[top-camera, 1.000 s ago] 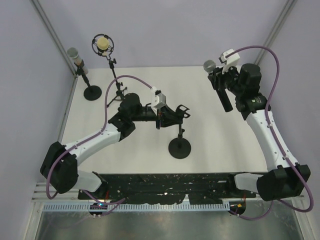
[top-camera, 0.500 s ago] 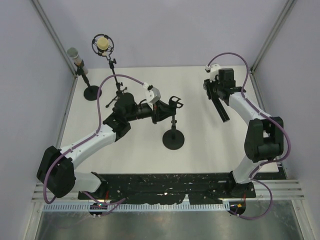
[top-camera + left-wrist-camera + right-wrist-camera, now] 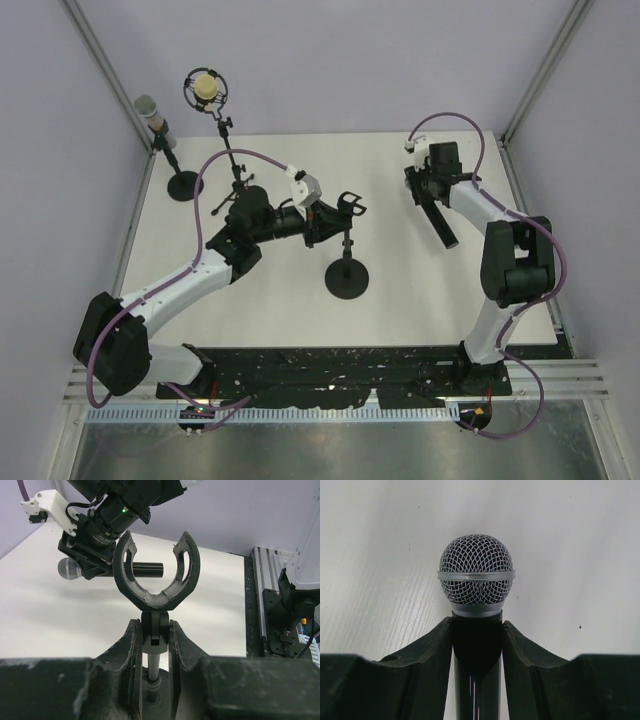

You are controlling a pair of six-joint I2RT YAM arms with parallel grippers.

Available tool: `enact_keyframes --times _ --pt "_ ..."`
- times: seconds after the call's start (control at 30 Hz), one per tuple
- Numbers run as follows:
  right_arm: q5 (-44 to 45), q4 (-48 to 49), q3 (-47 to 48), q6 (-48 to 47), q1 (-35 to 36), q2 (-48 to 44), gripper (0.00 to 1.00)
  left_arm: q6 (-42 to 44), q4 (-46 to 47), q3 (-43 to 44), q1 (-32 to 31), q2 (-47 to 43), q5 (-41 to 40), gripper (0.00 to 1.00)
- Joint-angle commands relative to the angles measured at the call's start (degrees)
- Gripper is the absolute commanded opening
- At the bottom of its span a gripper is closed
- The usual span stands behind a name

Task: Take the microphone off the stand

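Note:
The microphone is clear of the empty clip but is still in the air, so my right gripper will next move down to the white table beneath the microphone and let go of the handle.
The black microphone stand [image 3: 346, 279] stands mid-table, and its U-shaped clip [image 3: 350, 207] is empty, as the left wrist view [image 3: 156, 575] shows. My left gripper [image 3: 328, 215] is shut on the stand's neck just below the clip [image 3: 156, 630]. My right gripper [image 3: 432, 192] is shut on the microphone [image 3: 446, 228], a black handle with a silver mesh head [image 3: 476, 575]. It holds it lying flat, low over the white table at the back right. The microphone also shows behind the clip in the left wrist view [image 3: 69, 569].
Two other microphones stand at the back left: a grey one [image 3: 155, 115] on a round base [image 3: 185, 185] and a cream one in a shock mount [image 3: 207, 90] on a tripod [image 3: 232, 190]. Enclosure walls stand close on both sides.
My right arm has swung the microphone down and toward the front, close to the table. My left gripper has pulled the stand slightly left and back. Little has moved in the last half second.

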Motion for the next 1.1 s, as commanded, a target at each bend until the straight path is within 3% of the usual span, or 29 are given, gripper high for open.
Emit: enact_keyframes --times 0.0,0.27,0.6,1.07 --pt "0.2 0.9 2.5 -1.2 0.2 2.5 0.13 1.7 -3.5 -1.3 0.7 0.8 -2.6 0.0" --pt "0.2 -0.1 4.2 0.3 0.2 5.9 0.17 1.7 -3.6 -1.1 0.7 1.4 -2.4 0.0" --pt "0.6 -5.2 9.0 0.1 0.3 10.1 0.41 1.7 -4.1 -0.6 0.8 1.8 -2.2 0.0" --pt "1.1 -9.2 12.1 -0.4 0.2 13.1 0.56 1.7 -4.9 0.0 0.8 2.1 -2.0 0.0"
